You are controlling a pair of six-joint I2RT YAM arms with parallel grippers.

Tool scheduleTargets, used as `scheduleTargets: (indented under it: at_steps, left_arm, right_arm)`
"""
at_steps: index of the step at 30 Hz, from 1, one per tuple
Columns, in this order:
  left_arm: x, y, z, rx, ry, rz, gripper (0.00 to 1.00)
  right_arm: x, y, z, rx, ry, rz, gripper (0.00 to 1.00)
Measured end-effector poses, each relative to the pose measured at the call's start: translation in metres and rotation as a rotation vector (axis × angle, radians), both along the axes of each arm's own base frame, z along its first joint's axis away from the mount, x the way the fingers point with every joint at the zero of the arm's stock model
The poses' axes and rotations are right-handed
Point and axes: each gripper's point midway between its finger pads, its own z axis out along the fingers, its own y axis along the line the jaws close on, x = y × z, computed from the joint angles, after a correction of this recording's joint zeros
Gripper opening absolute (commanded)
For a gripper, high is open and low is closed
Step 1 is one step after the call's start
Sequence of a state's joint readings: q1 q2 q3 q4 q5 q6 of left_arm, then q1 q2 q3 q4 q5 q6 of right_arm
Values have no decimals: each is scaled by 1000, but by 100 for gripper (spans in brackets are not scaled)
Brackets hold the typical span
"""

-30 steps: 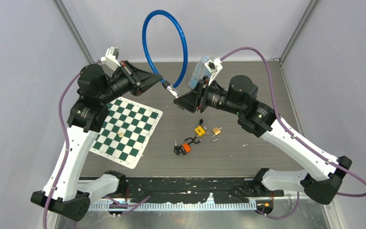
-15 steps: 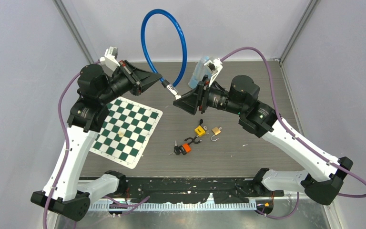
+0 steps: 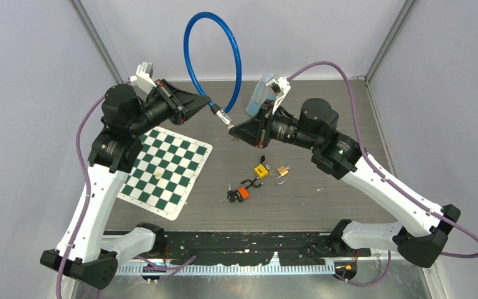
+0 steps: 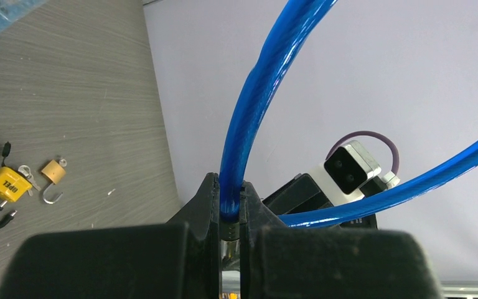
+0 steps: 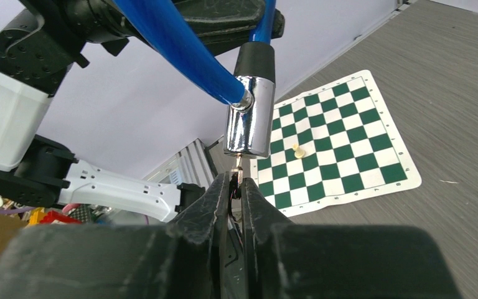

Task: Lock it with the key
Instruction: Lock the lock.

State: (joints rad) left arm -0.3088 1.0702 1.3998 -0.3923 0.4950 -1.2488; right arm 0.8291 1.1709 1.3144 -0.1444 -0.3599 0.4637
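My right gripper should next move away from the lock's body and down to bare tabletop by the chessboard mat to release the key, because the cable loop is shut.
A blue cable lock (image 3: 190, 56) loops up above the table, held in mid-air. My left gripper (image 3: 208, 103) is shut on the cable (image 4: 236, 156) just behind its black collar. The chrome lock barrel (image 5: 248, 122) hangs at the cable's end, also in the top view (image 3: 223, 116). My right gripper (image 3: 231, 129) is shut on a key (image 5: 237, 173), whose blade points up into the bottom of the barrel. Whether the blade is inside the keyhole I cannot tell.
A green-and-white chessboard mat (image 3: 165, 170) with a small pale pawn (image 3: 159, 174) lies left. On the table lie a yellow padlock (image 3: 261, 170), a brass padlock (image 3: 282, 170) and an orange padlock with keys (image 3: 241, 192). A clear plastic bottle (image 3: 260, 91) stands behind the right gripper.
The right gripper has stayed in place and closed on the key. The left gripper and cable have hardly moved.
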Motion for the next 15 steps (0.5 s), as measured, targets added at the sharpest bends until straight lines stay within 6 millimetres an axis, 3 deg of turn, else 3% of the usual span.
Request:
scheduleTargets:
  at_steps: [3,15]
  left_arm:
    - [2,1,-1,2,3,8,0]
    - [16,10,-23,52,50,91,0]
  right_arm:
    - [6,0,-5,-22,-8,-23,6]
    - [36,-4,-33,-180,-135,-129,5]
